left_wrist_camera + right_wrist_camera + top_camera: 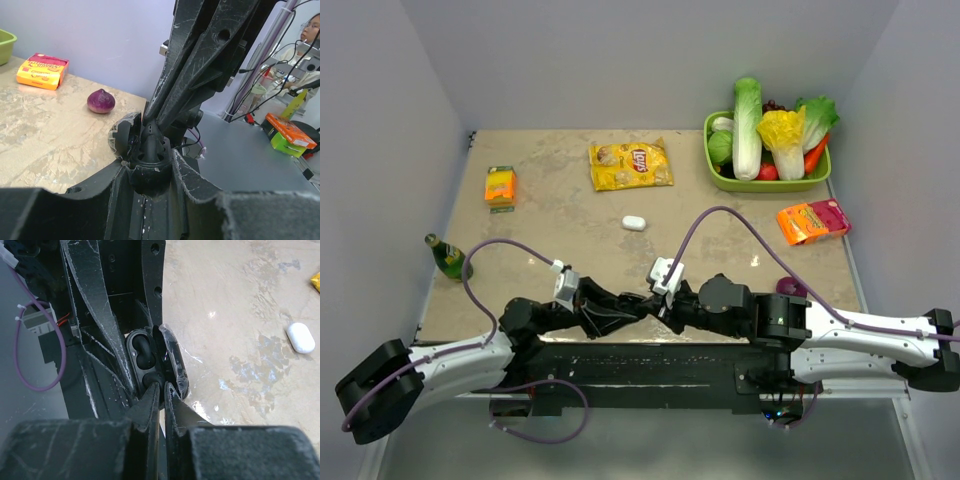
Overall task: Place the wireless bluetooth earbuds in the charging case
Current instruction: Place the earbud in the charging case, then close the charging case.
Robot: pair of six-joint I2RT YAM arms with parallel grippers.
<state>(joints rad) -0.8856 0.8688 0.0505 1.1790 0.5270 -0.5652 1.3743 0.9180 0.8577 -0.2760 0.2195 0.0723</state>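
Observation:
My left gripper moves outward and down next to release the black charging case, as the bare tabletop by the white case lies outward and below it.
My left gripper [638,306] is shut on a black charging case [142,360], held over the table's near edge with its lid [172,360] swung open. One dark earbud [142,347] sits in the case's upper well. A second dark earbud [151,380] sits in the lower well. My right gripper [162,385] is shut, with only a hairline gap, and its tips rest on that second earbud. The left wrist view shows the case [150,172] from behind, with the right fingers [200,65] coming down onto it. A white pill-shaped case [634,222] lies closed on the table, farther back.
A yellow chip bag [630,165] and a green basket [720,180] of vegetables sit at the back. An orange-pink packet [810,220] lies on the right and a purple onion [790,288] near the right arm. On the left are an orange box [500,185] and a green bottle [448,257].

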